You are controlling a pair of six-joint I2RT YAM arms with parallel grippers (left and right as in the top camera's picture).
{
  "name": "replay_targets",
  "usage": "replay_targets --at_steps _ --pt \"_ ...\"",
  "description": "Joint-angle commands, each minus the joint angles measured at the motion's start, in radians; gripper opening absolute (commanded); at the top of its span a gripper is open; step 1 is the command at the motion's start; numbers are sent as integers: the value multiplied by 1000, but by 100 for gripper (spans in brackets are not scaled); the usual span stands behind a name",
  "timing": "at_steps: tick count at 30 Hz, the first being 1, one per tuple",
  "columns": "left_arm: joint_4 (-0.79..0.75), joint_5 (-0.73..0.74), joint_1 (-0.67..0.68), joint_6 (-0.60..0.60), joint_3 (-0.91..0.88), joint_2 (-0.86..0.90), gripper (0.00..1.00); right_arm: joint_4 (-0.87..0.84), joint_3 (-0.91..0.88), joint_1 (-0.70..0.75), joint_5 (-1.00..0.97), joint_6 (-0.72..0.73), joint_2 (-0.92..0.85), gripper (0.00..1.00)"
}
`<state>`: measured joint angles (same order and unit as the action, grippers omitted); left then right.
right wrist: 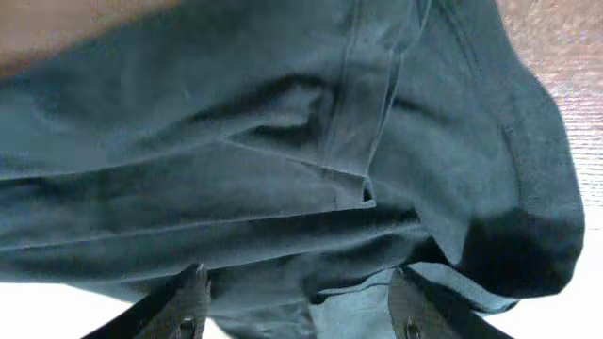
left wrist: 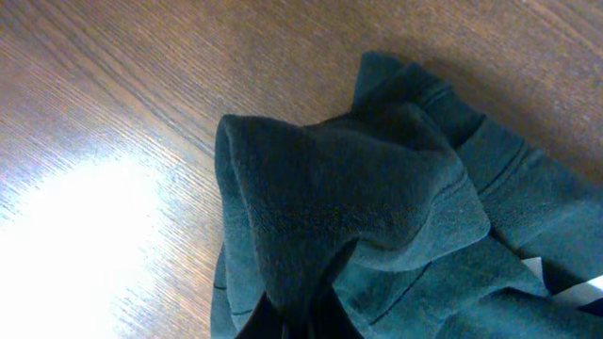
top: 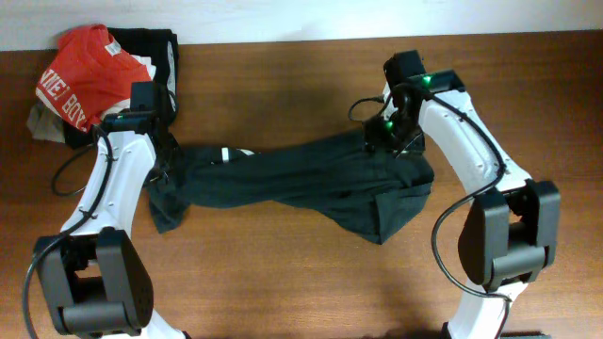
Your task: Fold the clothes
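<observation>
The fold goes up and outward in my left gripper next, then will be let go still well above the table (top: 211, 79) to drop beside the black garment, because the shirt lies bunched.
The dark navy-teal T-shirt (top: 301, 184) lies stretched and bunched across the middle of the table, a small white label (top: 226, 153) near its left end. My left gripper (top: 162, 160) is at the shirt's left end, shut on a pinched fold of the fabric (left wrist: 320, 292). My right gripper (top: 386, 132) is over the shirt's right end; in the right wrist view its fingers (right wrist: 297, 301) are spread wide apart with shirt cloth (right wrist: 283, 160) lying between and below them, not pinched. The white lettering on the red shirt is visible.
A red shirt with white letters (top: 80, 75) and a black garment (top: 155, 47) are piled at the back left corner, just behind my left arm. Bare wooden table (top: 283, 273) lies in front of the shirt and behind it.
</observation>
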<state>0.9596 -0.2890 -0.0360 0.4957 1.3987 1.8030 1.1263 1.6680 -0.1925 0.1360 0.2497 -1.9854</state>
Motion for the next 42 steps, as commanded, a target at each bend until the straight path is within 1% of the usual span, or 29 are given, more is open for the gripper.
replay_targets --at_steps 1,4,9,11,16,18,19,20,21,22,25,27,30,31,36,37,39,42 --pt "2 -14 -6 16 6 5 1 -111 -119 -4 -16 -6 -9 61" --pt "2 -3 -6 16 6 5 1 -235 -217 -3 -16 -6 -13 60" --pt "3 -3 -6 15 6 5 1 -339 -285 -3 -34 -6 -24 57" --pt "2 -3 -6 16 6 5 1 -338 -286 -2 -63 -6 -39 57" --pt "2 -3 -6 15 6 5 1 -331 -286 -3 -61 -6 -99 55" --pt "3 -3 -6 15 6 5 1 -327 -286 -2 -61 -6 -103 51" --pt "3 -3 -6 15 6 5 1 -327 -286 -2 -61 -6 -103 47" --pt "2 -3 -6 16 6 5 1 -325 -286 -2 -61 -6 -103 40" --pt "2 -3 -6 16 6 5 1 -322 -285 -2 -61 -1 -102 36" --pt "3 -3 -6 16 6 5 1 -304 -272 -2 -62 19 -102 34" --pt "3 -3 -6 15 6 5 2 -241 -208 -2 -63 20 -101 35" --pt "3 -3 -6 16 6 5 2 -200 -166 -2 -62 20 -101 25" --pt "3 -3 -6 15 6 5 2 -193 -164 -3 -62 20 -102 12" --pt "4 -3 -6 15 6 5 2 -192 -165 -3 -61 21 -102 4" --pt "6 -4 -6 6 6 4 1 -177 -146 3 -61 43 -97 4" --pt "8 -4 -6 -20 10 0 1 -144 -120 10 -58 51 -89 4" --pt "85 -6 -6 -22 70 -31 1 -25 -14 38 -58 51 -61 4" --pt "169 -7 -6 -22 171 -118 1 109 138 69 -58 59 -4 4"
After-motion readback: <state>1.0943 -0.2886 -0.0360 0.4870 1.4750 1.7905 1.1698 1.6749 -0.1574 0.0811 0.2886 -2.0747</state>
